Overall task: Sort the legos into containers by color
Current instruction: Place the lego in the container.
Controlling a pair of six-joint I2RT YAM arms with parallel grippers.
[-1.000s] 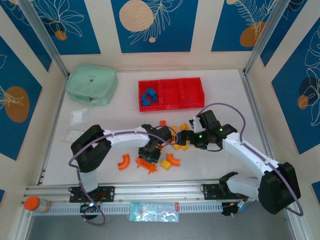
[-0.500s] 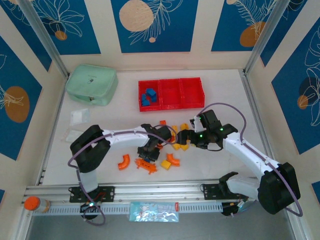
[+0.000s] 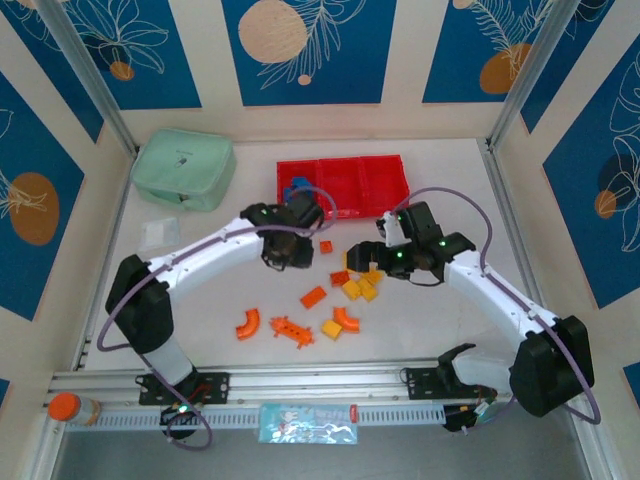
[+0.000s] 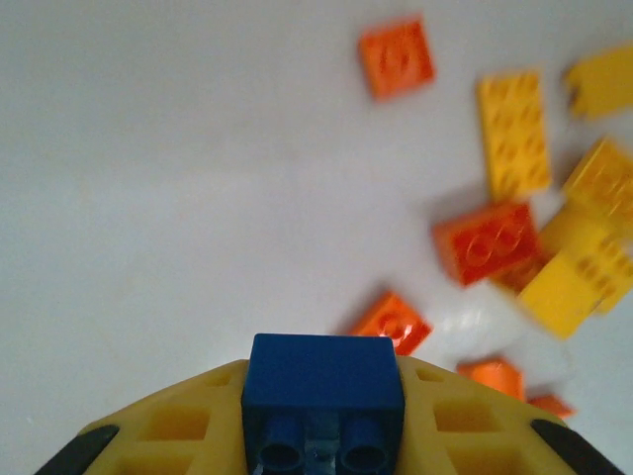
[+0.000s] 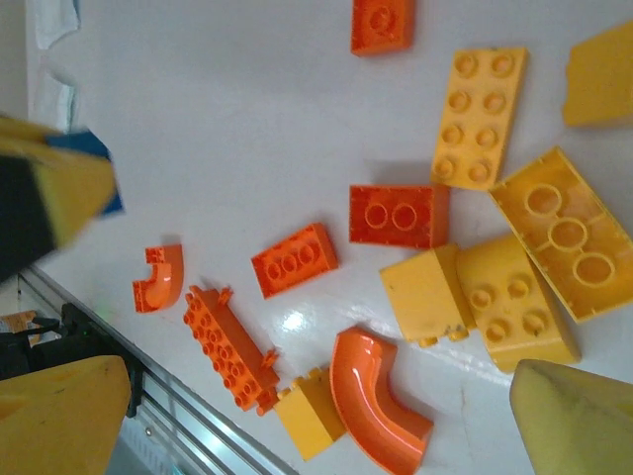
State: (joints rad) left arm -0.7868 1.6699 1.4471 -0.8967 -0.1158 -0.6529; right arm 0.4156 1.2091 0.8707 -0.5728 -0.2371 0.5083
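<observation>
The left gripper carries the blue brick outward over the bin holding blue bricks next and releases it, since that bin lies outward of the gripper.
My left gripper (image 4: 322,421) is shut on a blue brick (image 4: 322,381), held above the white table. In the top view the left gripper (image 3: 286,248) hangs just in front of the containers, a red tray of three bins (image 3: 346,192); its left bin holds blue bricks (image 3: 297,185), partly hidden by the arm. My right gripper (image 3: 366,262) stands open over loose legos: yellow bricks (image 5: 480,114), orange bricks (image 5: 399,215), an orange arch (image 5: 376,401) and a toothed orange piece (image 5: 229,346). Nothing sits between the right fingers (image 5: 59,416).
A mint-green pouch (image 3: 184,168) lies at the back left, with clear plastic bags (image 3: 160,233) in front of it. A second orange arch (image 3: 247,323) lies near the front. A metal rail (image 3: 300,382) runs along the near edge, with an orange-capped bottle (image 3: 66,407).
My left gripper closed on the blue brick, lifted it from the front pile and carried it back toward the red tray. The right gripper shifted only slightly.
</observation>
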